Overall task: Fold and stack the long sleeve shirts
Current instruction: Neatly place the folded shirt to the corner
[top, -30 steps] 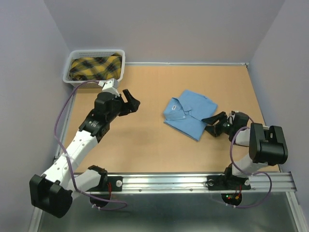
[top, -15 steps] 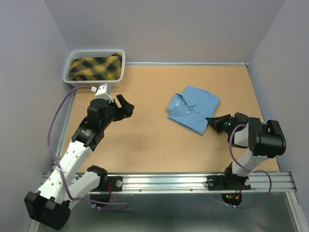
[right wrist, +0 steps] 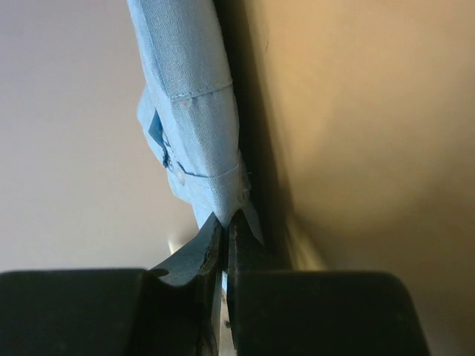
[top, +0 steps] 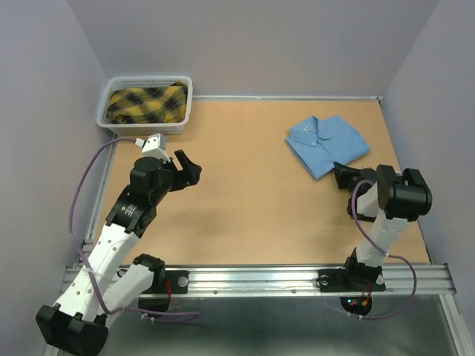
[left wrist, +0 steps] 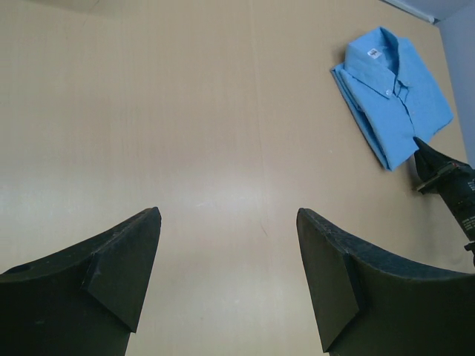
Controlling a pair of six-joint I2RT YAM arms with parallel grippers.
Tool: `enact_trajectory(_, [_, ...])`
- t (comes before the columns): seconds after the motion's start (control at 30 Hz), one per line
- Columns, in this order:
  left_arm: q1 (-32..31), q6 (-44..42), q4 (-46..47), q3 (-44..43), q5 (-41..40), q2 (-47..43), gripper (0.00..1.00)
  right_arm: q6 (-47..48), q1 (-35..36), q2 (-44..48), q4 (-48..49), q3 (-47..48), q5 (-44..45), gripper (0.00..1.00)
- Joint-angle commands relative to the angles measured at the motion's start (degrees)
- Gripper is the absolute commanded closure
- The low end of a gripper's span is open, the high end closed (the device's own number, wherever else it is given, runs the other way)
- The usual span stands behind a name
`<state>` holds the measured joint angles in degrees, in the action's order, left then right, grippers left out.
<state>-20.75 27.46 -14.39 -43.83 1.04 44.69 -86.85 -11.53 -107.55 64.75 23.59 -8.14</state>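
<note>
The shirt lies crooked, and the table behind it is bare. My right gripper will next push the shirt's near edge (top: 336, 162) (right wrist: 226, 213) outward toward the back wall and open.
A light blue long sleeve shirt (top: 326, 142), folded with its collar up, lies at the back right of the table. My right gripper (top: 341, 173) is at its near edge, shut on the cloth between two corners. In the right wrist view the shirt (right wrist: 193, 111) runs up from the closed fingertips of the right gripper (right wrist: 226, 222). My left gripper (top: 189, 167) hovers open over the bare left half of the table, far from the shirt. The left wrist view shows the left gripper (left wrist: 226, 274) with wide-apart jaws, the shirt (left wrist: 393, 93) at upper right.
A white basket (top: 148, 80) at the back left corner holds a yellow and black plaid garment (top: 145, 104). Grey walls close in the table on the left, back and right. A metal rail (top: 260, 278) runs along the near edge.
The right gripper closed on the shirt's edge and the shirt slid toward the back right corner, turning as it went. The left arm drew back slightly to the left, still open.
</note>
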Motion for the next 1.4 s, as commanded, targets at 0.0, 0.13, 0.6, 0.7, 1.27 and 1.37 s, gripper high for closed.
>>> enact_trajectory(0.0, [0.54,-0.92,-0.46,0.59,-2.62,-2.41,0.15,-7.46,0.81,-3.72,11.45,3.82,13.24,0.99])
enact_trajectory(0.13, [0.8,-1.1,-1.69,0.42,-3.5,-3.38,0.15,-10.17,1.77,-7.93,12.15,8.73,18.14,0.99])
enact_trajectory(0.6, [1.42,-1.54,-4.15,-0.55,-5.61,-4.61,0.15,-11.85,6.17,-17.26,7.5,23.08,25.1,0.67])
enact_trajectory(0.7, [1.51,-1.54,-4.15,-0.9,-5.43,-4.7,0.15,-11.41,6.43,-16.65,6.36,21.77,25.1,0.46])
enact_trajectory(1.27, [1.59,-1.18,-8.89,-3.8,-7.89,-8.3,0.14,6.22,6.43,14.45,-24.89,8.84,20.09,0.0])
enact_trajectory(1.37, [1.59,-1.36,-11.18,-5.56,-8.77,-8.65,0.14,15.01,6.43,23.94,-45.89,11.64,21.23,0.0])
